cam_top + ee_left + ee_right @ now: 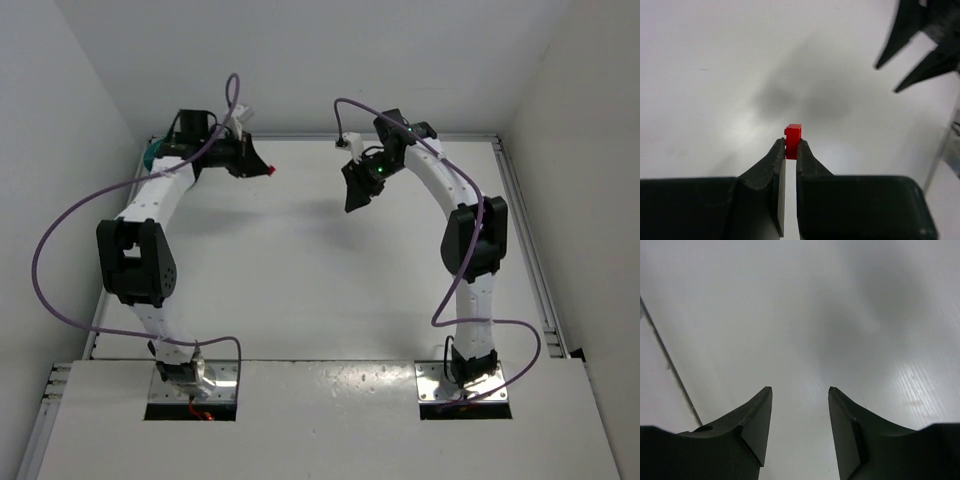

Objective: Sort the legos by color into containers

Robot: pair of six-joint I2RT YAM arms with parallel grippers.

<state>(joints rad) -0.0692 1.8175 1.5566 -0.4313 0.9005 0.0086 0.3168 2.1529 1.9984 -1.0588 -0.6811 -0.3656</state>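
Observation:
My left gripper swings to its left in the top view next, over the teal container (151,155), and lets go of the red lego.
A tiny red lego (793,135) is pinched between the tips of my left gripper (791,146), held clear above the table. From above, the same red lego (271,170) shows at the tip of the left gripper (266,168) near the back left. A teal container (151,155) peeks out behind the left arm at the far left edge. My right gripper (800,390) stands open with nothing between its fingers, hovering over bare table; from above, the right gripper (353,195) hangs at the back centre. The right gripper's fingers (910,35) appear at the left wrist view's top right.
White walls enclose the table on the left, back and right. A metal rail (525,240) runs along the table's right side. Purple cables (60,240) loop off both arms.

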